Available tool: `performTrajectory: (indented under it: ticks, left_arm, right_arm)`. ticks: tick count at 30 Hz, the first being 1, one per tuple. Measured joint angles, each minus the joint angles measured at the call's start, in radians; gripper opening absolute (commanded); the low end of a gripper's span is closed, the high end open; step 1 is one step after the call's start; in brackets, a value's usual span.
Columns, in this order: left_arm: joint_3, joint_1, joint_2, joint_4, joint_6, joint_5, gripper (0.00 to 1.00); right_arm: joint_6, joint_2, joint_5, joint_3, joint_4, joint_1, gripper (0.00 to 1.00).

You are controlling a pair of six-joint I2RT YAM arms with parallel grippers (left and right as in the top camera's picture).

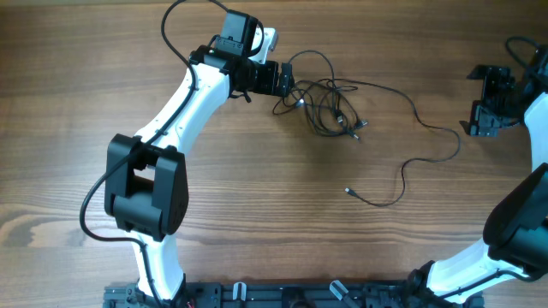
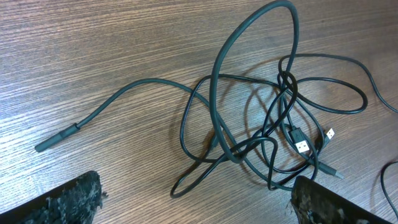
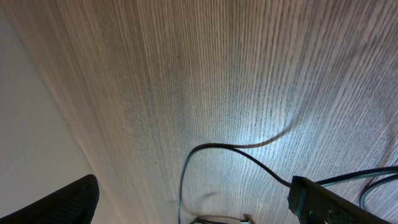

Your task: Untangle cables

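The cables in the tangle still loop over each other, so I need to move my right gripper left in the overhead view onto those loops next.
A tangle of thin black cables (image 1: 325,103) lies at the upper middle of the wooden table. In the left wrist view the tangle (image 2: 261,124) is several overlapping loops with silver-tipped USB plugs (image 2: 303,143) and one straight plug end (image 2: 56,138) trailing left. One long cable (image 1: 428,124) runs right from the tangle and curls back to a loose plug (image 1: 349,192). My left gripper (image 1: 289,88) is open at the tangle's left edge, with its fingers (image 2: 193,199) above the cables and holding nothing. My right gripper (image 1: 473,101) is open and empty at the far right, above a stretch of thin cable (image 3: 205,149).
The left arm (image 1: 171,128) stretches diagonally across the left half of the table. The right arm (image 1: 522,214) stands along the right edge. The table's edge (image 3: 37,124) shows in the right wrist view. Bare wood (image 1: 257,197) lies in the middle and front.
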Motion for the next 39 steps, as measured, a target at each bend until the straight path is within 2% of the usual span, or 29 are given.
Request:
performTrajectory:
  ticks: [16, 19, 22, 23, 24, 26, 29, 32, 33, 36, 39]
  left_arm:
    - [0.000, 0.000, 0.000, 0.000, 0.000, 0.000, 1.00]
    - [0.000, 0.000, 0.000, 0.000, 0.000, 0.000, 1.00]
    - [0.000, 0.000, 0.000, 0.000, 0.000, 0.000, 1.00]
    - [0.000, 0.000, 0.000, 0.000, 0.000, 0.000, 1.00]
    - [0.000, 0.000, 0.000, 0.000, 0.000, 0.000, 1.00]
    - [0.000, 0.000, 0.000, 0.000, 0.000, 0.000, 1.00]
    - [0.000, 0.000, 0.000, 0.000, 0.000, 0.000, 1.00]
    - [0.000, 0.000, 0.000, 0.000, 0.000, 0.000, 1.00]
    - [0.000, 0.000, 0.000, 0.000, 0.000, 0.000, 1.00]
    - [0.000, 0.000, 0.000, 0.000, 0.000, 0.000, 1.00]
    - [0.000, 0.000, 0.000, 0.000, 0.000, 0.000, 1.00]
  right_arm:
    - [0.003, 0.000, 0.091, 0.000, 0.005, 0.000, 1.00]
    - [0.004, 0.000, 0.107, -0.003, 0.166, 0.000, 1.00]
    - [0.002, 0.000, 0.096, -0.003, 0.198, 0.000, 1.00]
    - [-0.027, 0.000, 0.063, -0.003, 0.188, 0.000, 0.99]
    - [-0.070, 0.000, 0.028, -0.003, 0.179, 0.000, 0.92]
    - [-0.255, 0.000, -0.099, -0.003, 0.174, 0.009, 0.89]
    - [-0.452, 0.000, -0.204, -0.003, 0.153, 0.087, 0.84]
    - [-0.541, 0.000, -0.229, -0.003, 0.117, 0.186, 0.85]
    - [-0.555, 0.000, -0.233, -0.003, 0.102, 0.262, 0.88]
    - [-0.528, 0.000, -0.162, -0.003, 0.092, 0.402, 0.92]
    - [-0.381, 0.000, -0.061, -0.003, 0.093, 0.532, 1.00]
